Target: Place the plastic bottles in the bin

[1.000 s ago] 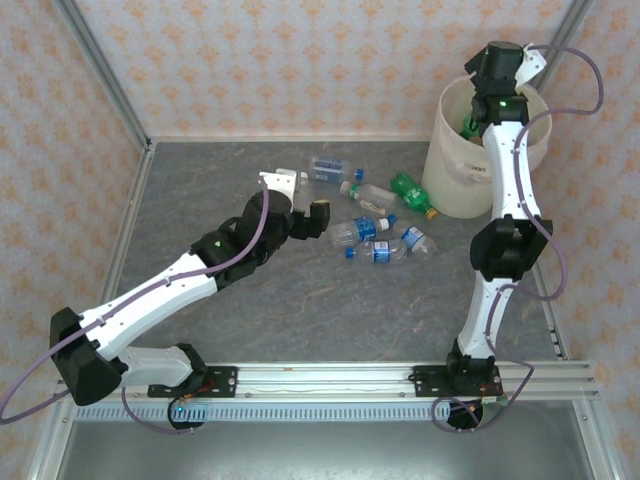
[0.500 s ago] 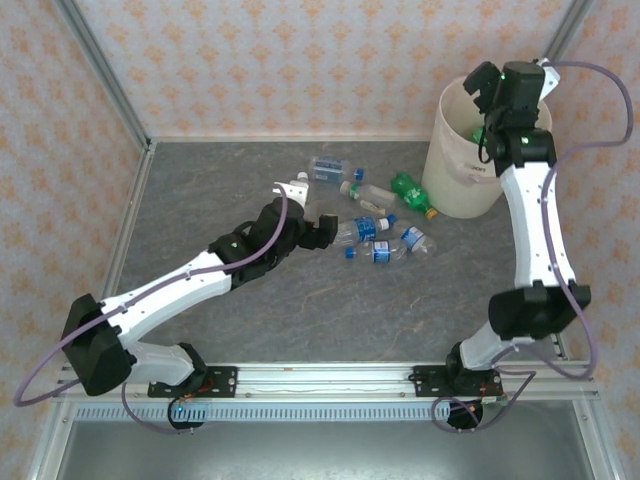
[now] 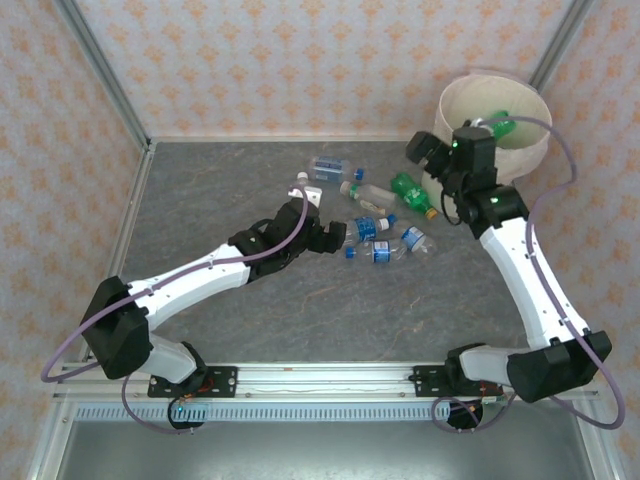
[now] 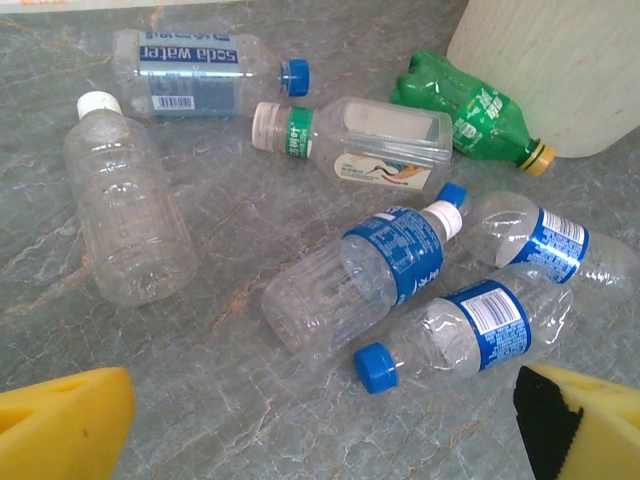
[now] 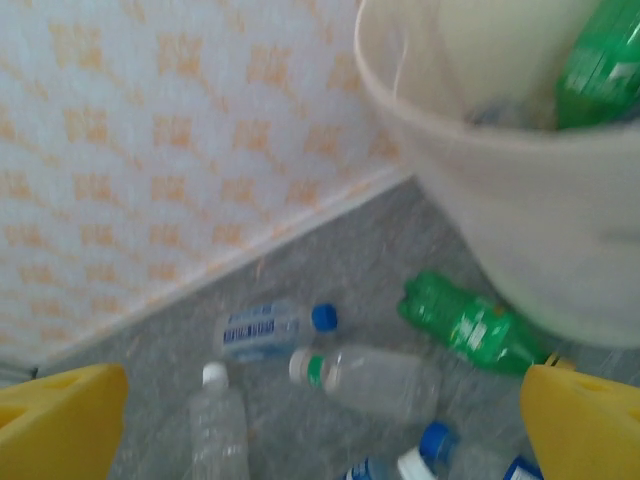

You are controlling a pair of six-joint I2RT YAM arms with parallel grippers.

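My left gripper will next move outward and down around the clear white-capped bottle's body [image 4: 137,225]. The bottle is outward of my gripper and below it, with bare table on both sides of the bottle.
Several plastic bottles lie on the grey table left of the bin [image 3: 520,155]: a green one [image 3: 412,193], a clear soda water one [image 3: 328,167] and blue-labelled ones [image 3: 366,228]. My left gripper [image 3: 330,238] is open and empty, raised well above the table just short of a blue-capped bottle [image 4: 460,335] and a white-capped blue-labelled bottle [image 4: 365,275]. My right gripper [image 3: 425,150] is open and empty, raised beside the bin's [image 5: 520,220] left wall, above the green bottle [image 5: 465,325]. Another green bottle [image 5: 600,60] lies inside the bin.
A clear white-capped bottle [image 4: 125,215] and a green-banded one [image 4: 360,145] lie further left in the cluster. Patterned walls and a metal frame close off the table's back and sides. Bare table lies in front of the bottles.
My right arm swung from above the bin down and left to its side, near the bottles. My left gripper moved right, closer to the blue-labelled bottles. Both stayed open.
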